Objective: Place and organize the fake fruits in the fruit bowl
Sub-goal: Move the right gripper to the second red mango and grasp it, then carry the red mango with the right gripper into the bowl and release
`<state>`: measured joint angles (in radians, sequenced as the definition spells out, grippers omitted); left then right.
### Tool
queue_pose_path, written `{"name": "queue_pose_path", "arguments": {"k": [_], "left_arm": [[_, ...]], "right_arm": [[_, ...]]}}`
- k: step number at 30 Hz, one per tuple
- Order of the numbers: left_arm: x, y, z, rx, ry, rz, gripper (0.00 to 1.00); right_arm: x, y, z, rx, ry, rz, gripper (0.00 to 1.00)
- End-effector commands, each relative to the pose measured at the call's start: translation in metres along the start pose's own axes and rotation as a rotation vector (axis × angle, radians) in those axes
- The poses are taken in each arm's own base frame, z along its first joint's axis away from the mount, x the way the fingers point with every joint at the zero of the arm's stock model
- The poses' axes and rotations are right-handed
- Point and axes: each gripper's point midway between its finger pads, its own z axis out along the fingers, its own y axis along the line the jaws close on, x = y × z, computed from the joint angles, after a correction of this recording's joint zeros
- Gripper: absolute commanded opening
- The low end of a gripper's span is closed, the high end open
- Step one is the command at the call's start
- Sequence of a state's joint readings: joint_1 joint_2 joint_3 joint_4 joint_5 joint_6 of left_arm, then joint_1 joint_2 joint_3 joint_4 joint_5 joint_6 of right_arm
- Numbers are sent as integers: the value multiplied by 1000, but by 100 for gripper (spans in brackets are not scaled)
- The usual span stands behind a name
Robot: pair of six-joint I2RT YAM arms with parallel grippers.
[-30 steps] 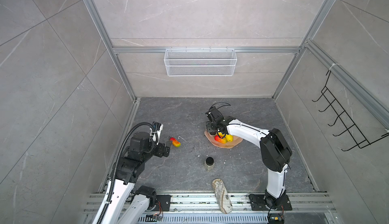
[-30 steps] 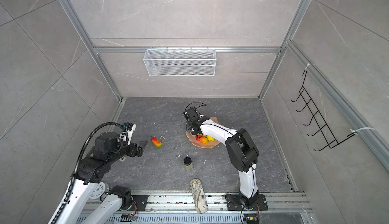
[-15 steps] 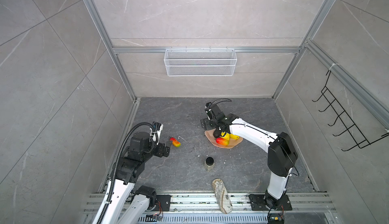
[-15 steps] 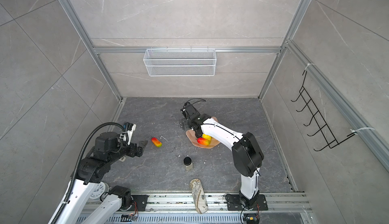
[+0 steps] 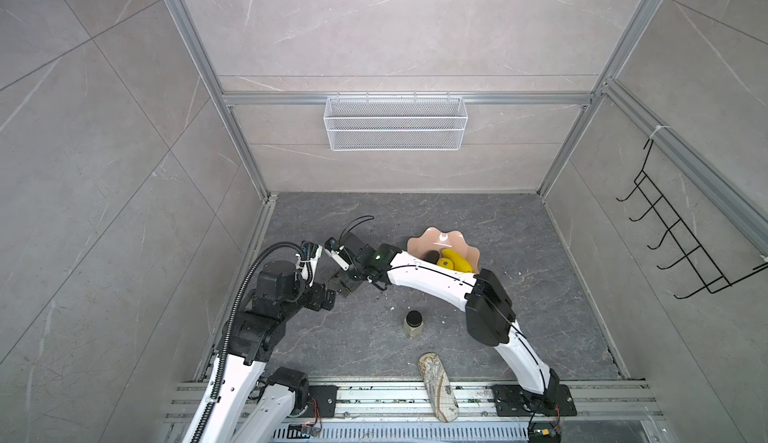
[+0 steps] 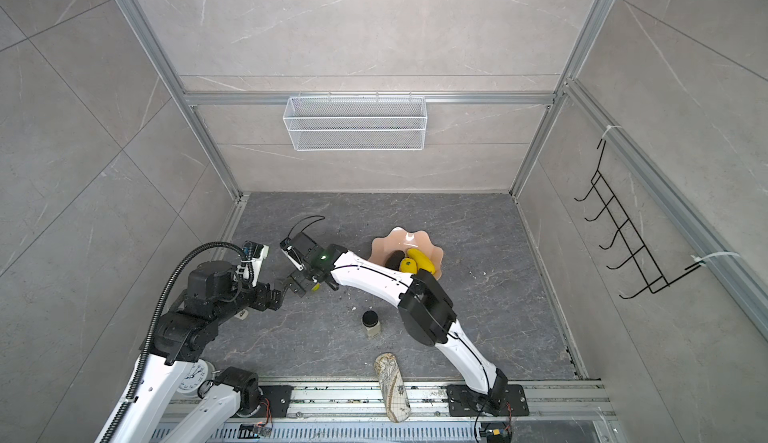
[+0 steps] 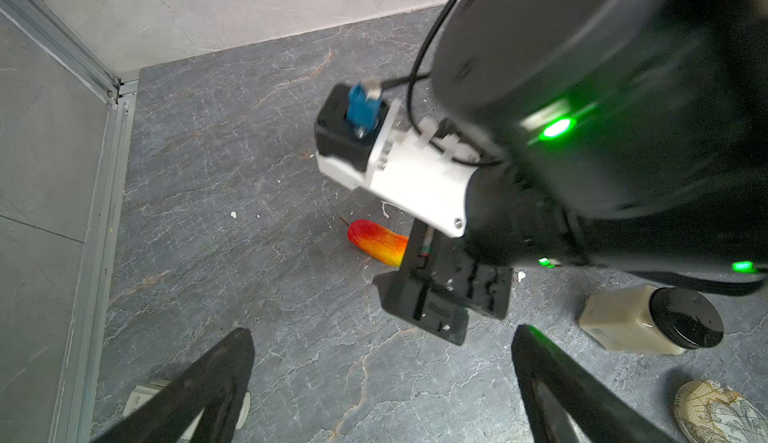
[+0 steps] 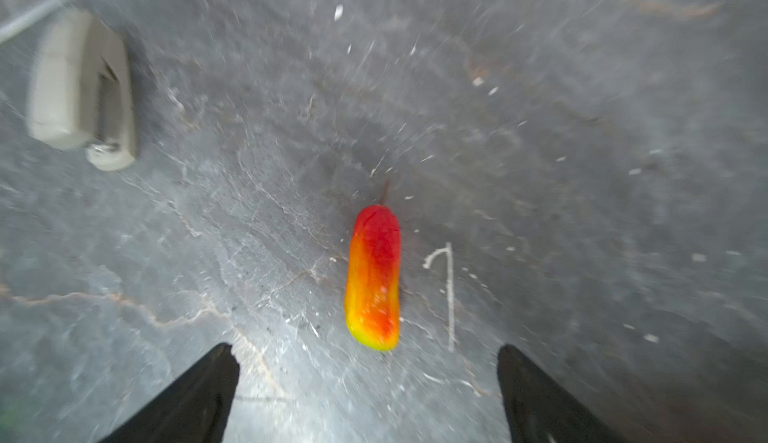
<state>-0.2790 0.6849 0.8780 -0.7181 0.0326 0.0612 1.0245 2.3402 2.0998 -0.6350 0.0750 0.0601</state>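
Observation:
My right gripper is above the orange-yellow part of the mango-like fruit (image 6: 315, 287) (image 8: 374, 278), and the fruit runs lengthwise between my open fingers. My right gripper will move down onto that part next.
The salmon-pink fruit bowl (image 5: 432, 237) (image 6: 397, 237) stands on the dark floor right of centre. In it lie a long yellow fruit (image 5: 457, 260), a stubby yellow one (image 5: 444, 263) and a blackish oval (image 5: 432, 257). My right arm hides the bowl's near side. A red-to-yellow mango-like fruit (image 8: 374, 278) (image 7: 376, 242) lies on the floor at the left. My right gripper (image 8: 365, 347) (image 5: 347, 285) hovers open just above its yellow end, a finger on each side. My left gripper (image 7: 384, 330) (image 5: 326, 297) is open and empty close by.
A small black-lidded jar (image 5: 414, 323) (image 7: 648, 320) stands in the middle. A beige patterned oblong object (image 5: 438, 387) lies at the front edge. A small white clip-like item (image 8: 83, 87) lies near the left arm. A wire basket (image 5: 395, 123) and black hook rack (image 5: 681, 249) hang on the walls.
My right arm has swung left from over the bowl to above the mango-like fruit on the floor, and its jaws have opened wide. The left arm has stayed still.

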Motion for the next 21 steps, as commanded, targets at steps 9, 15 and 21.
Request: {"name": "queue_pose_path", "arguments": {"k": [9, 15, 21], "left_arm": [[-5, 0, -2, 3, -26, 5, 100], [-5, 0, -3, 0, -28, 5, 100], [-5, 1, -3, -2, -27, 5, 100]], "right_arm": [[19, -11, 63, 66, 115, 96, 77], [25, -11, 78, 75, 135, 107, 61], [20, -16, 65, 95, 129, 95, 28]]}}
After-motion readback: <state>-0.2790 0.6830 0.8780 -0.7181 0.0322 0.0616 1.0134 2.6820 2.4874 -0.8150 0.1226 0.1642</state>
